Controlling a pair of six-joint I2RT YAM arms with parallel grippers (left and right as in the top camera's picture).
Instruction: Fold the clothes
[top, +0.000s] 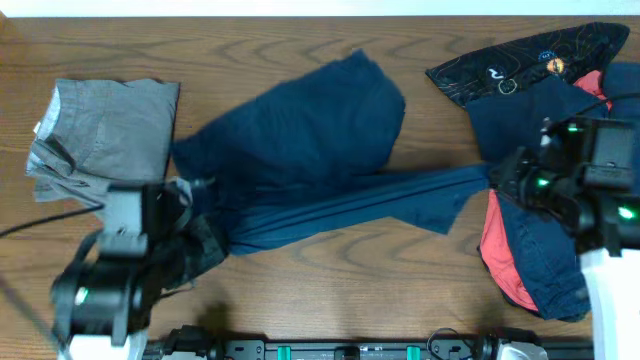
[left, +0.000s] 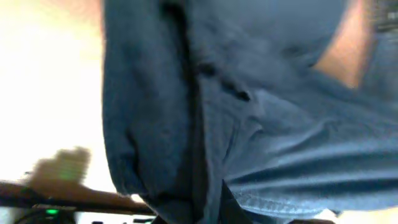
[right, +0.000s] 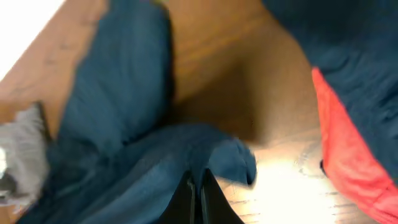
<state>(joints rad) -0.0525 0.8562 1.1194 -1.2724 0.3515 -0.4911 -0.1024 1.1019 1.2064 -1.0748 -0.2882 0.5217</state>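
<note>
My left gripper is due to move outward and down next and release over the trousers' far waist corner (top: 194, 150), because the other leg is spread out there.
The dark navy trousers (top: 300, 140) lie across the middle of the table, one leg (top: 380, 205) pulled out toward the right. My left gripper (top: 185, 205) is shut on their waist end; that cloth (left: 249, 124) fills the left wrist view. My right gripper (top: 497, 178) is shut on the leg's hem (right: 217, 155), held high above the wood. A folded grey garment (top: 110, 125) lies at the far left. A black printed garment (top: 520, 65), a red one (top: 497, 245) and more navy cloth (top: 545, 250) are heaped at the right.
The wooden table (top: 350, 280) shows bare along the front, between the two arms. A black rail (top: 360, 350) runs along the front edge. A cable (top: 40, 222) trails at the left by the grey garment.
</note>
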